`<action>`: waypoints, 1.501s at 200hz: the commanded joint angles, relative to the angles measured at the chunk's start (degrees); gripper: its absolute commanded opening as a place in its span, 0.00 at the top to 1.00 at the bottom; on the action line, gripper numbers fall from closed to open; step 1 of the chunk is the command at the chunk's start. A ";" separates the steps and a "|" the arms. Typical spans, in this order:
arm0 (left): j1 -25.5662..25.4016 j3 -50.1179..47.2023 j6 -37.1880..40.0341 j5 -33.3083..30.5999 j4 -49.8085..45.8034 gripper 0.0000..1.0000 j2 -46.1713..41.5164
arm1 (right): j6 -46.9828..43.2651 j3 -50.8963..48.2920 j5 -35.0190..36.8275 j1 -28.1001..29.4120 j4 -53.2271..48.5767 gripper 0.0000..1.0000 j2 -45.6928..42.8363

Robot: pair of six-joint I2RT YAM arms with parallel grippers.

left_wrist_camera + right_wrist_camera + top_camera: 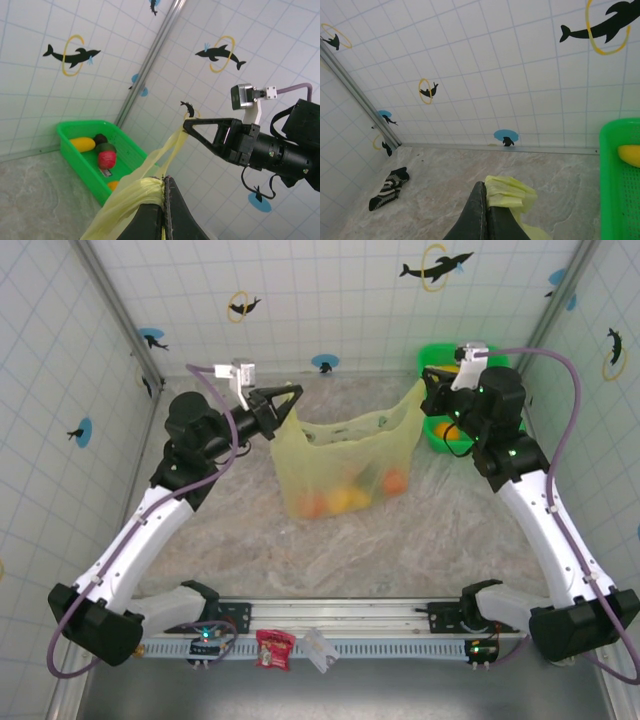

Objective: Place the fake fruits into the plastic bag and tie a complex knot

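Observation:
My left gripper moves down and toward the right gripper next, over the bag's opening (312, 430), to loosen the bag stretched between them, and releases its bunched handle.
The pale-yellow plastic bag (345, 455) hangs stretched between both grippers above the table. Orange and yellow fake fruits (340, 502) show through its lower part. My left gripper (297, 392) is shut on the bag's left handle (145, 192), which bunches against its fingers (177, 215). My right gripper (425, 380) is shut on the right handle (507, 192). In the left wrist view the right gripper (186, 125) pulls that handle strip (172, 147) taut. More fake fruits lie in the green tub (75, 131): a yellow one (82, 144), a red one (106, 158), a dark brown one (100, 138).
The green tub (437, 355) stands at the back right corner, partly behind the right arm. A striped sock (389, 187) lies by the left wall. A red packet (274, 648) and a clear wrapper (318, 648) rest at the near rail. Tiled walls close three sides.

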 commanded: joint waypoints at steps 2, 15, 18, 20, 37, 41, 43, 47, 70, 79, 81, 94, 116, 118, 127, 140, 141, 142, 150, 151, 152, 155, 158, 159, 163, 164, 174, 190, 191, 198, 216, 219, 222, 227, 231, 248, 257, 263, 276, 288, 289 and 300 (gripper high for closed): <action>0.16 -1.96 0.61 2.58 2.49 1.00 -0.75 | 0.96 -1.05 -1.90 -0.77 4.23 1.00 -1.25; -0.08 -2.44 0.26 3.69 3.00 1.00 -0.54 | 0.96 -1.06 -2.18 -0.87 4.14 1.00 -1.29; -0.20 -2.58 0.25 3.82 3.07 1.00 -0.53 | 0.90 -1.06 -2.24 -0.82 4.18 1.00 -1.33; -0.33 -2.62 0.27 3.84 3.18 1.00 -0.60 | 0.89 -1.06 -2.26 -0.82 4.20 1.00 -1.28; -1.06 -2.88 0.58 4.61 3.92 1.00 -0.85 | 0.97 -1.05 -2.76 -0.90 4.17 1.00 -1.33; -1.20 -2.83 0.52 4.95 4.32 1.00 -0.84 | 1.04 -1.06 -2.89 -0.90 4.21 1.00 -1.31; -1.30 -2.88 0.54 5.18 4.44 0.99 -0.85 | 1.06 -1.06 -2.94 -0.90 4.42 1.00 -1.26; -1.47 -2.88 0.53 5.59 4.78 0.97 -0.80 | 1.13 -1.06 -3.06 -0.91 4.35 1.00 -1.31; -2.46 -3.33 0.99 8.31 6.99 0.85 -1.09 | 1.31 -0.98 -3.33 -0.90 4.75 1.00 -1.57; -2.92 -3.43 1.75 8.63 7.29 0.82 -1.20 | 1.24 -0.88 -3.25 -0.86 4.64 1.00 -1.56; -2.96 -3.43 1.92 8.67 7.30 0.81 -1.18 | 1.24 -0.82 -3.25 -0.89 4.61 1.00 -1.52; -3.25 -3.28 2.44 8.88 8.09 0.79 -1.18 | 1.16 -0.56 -3.25 -0.90 4.52 1.00 -1.43; -3.46 -1.83 2.38 9.38 10.69 0.77 -1.65 | 0.94 -0.09 -3.14 -0.92 4.30 1.00 -1.45; -3.53 -1.73 2.36 9.39 10.96 0.77 -1.73 | 0.81 0.03 -3.03 -0.96 4.23 1.00 -1.41; -3.63 -1.29 2.41 9.38 11.99 0.76 -1.98 | 0.67 0.22 -2.67 -0.90 4.06 1.00 -1.34; -3.65 -0.88 2.53 9.23 12.95 0.75 -2.30 | 0.45 0.44 -2.48 -0.97 3.90 1.00 -1.31; -3.65 -0.88 2.53 9.18 12.98 0.75 -2.28 | 0.45 0.48 -2.47 -0.94 3.93 1.00 -1.32; -3.65 -0.88 2.58 9.15 12.99 0.75 -2.27 | 0.45 0.50 -2.46 -0.97 3.90 1.00 -1.32; -3.57 -1.00 2.79 8.90 13.18 0.75 -2.49 | 0.45 0.56 -2.40 -0.96 3.92 1.00 -1.28; -3.61 -1.07 2.79 8.88 13.18 0.75 -2.55 | 0.45 0.59 -2.39 -0.93 3.89 1.00 -1.30; -3.63 -1.11 2.84 8.87 13.23 0.75 -2.54 | 0.45 0.60 -2.38 -0.96 3.92 1.00 -1.32; -3.60 -1.34 2.92 8.74 13.34 0.75 -2.63 | 0.41 0.68 -2.36 -0.96 3.89 1.00 -1.26; -3.63 -1.64 2.99 8.53 13.43 0.75 -2.73 | 0.37 0.70 -2.26 -0.94 3.92 1.00 -1.25; -3.64 -1.70 3.07 8.47 13.44 0.75 -2.76 | 0.37 0.70 -2.27 -0.92 3.89 1.00 -1.24; -3.65 -2.16 3.18 8.16 13.54 0.76 -2.87 | 0.36 0.70 -2.20 -0.92 3.94 1.00 -1.24; -3.60 -2.31 3.21 8.03 13.58 0.76 -2.87 | 0.36 0.70 -2.20 -0.92 3.94 1.00 -1.24; -3.61 -3.50 3.69 7.46 13.56 0.80 -3.28 | 0.27 0.62 -2.17 -0.96 3.98 1.00 -1.23; -3.65 -4.99 4.52 7.04 13.62 0.94 -3.58 | 0.36 0.46 -2.45 -0.97 4.11 1.00 -1.22; -3.65 -5.09 4.58 6.94 13.62 0.95 -3.58 | 0.36 0.45 -2.50 -0.98 4.16 1.00 -1.23; -3.70 -5.52 5.08 6.78 13.56 1.00 -3.74 | 0.36 0.27 -2.69 -0.96 4.22 1.00 -1.17; -3.79 -6.45 6.59 6.55 13.41 1.00 -4.17 | 0.54 -0.09 -2.98 -0.91 4.48 1.00 -1.19; -3.80 -6.50 6.84 6.45 13.35 1.00 -4.19 | 0.53 -0.16 -3.09 -0.97 4.53 1.00 -1.23; -3.78 -6.62 7.10 6.41 13.28 1.00 -4.19 | 0.56 -0.24 -3.16 -0.97 4.56 1.00 -1.17; -3.77 -6.68 7.39 6.24 13.10 1.00 -4.19 | 0.59 -0.26 -3.31 -0.96 4.57 1.00 -1.22; -3.78 -6.72 7.60 6.14 13.01 1.00 -4.28 | 0.69 -0.33 -3.47 -0.98 4.67 1.00 -1.17; -3.90 -6.90 8.22 6.04 12.53 0.95 -4.37 | 0.77 -0.35 -3.91 -0.99 4.82 1.00 -1.27; -3.86 -7.11 8.46 6.05 12.32 0.84 -4.44 | 0.88 -0.35 -3.91 -0.99 4.90 1.00 -1.33; -3.96 -7.33 8.60 6.05 12.22 0.79 -4.53 | 0.87 -0.27 -3.95 -0.94 4.92 1.00 -1.39; -3.99 -7.89 8.82 5.84 11.67 0.72 -4.82 | 1.06 -0.09 -4.28 -0.98 4.88 1.00 -1.38; -4.03 -7.91 9.32 5.48 10.95 0.68 -5.28 | 1.15 0.12 -4.59 -0.98 4.82 1.00 -1.49; -4.06 -7.91 9.40 5.41 10.88 0.68 -5.31 | 1.20 0.10 -4.62 -0.99 4.83 1.00 -1.54; -4.13 -9.59 10.15 5.08 9.66 0.65 -5.95 | 1.24 0.09 -4.64 -0.93 4.81 1.00 -1.71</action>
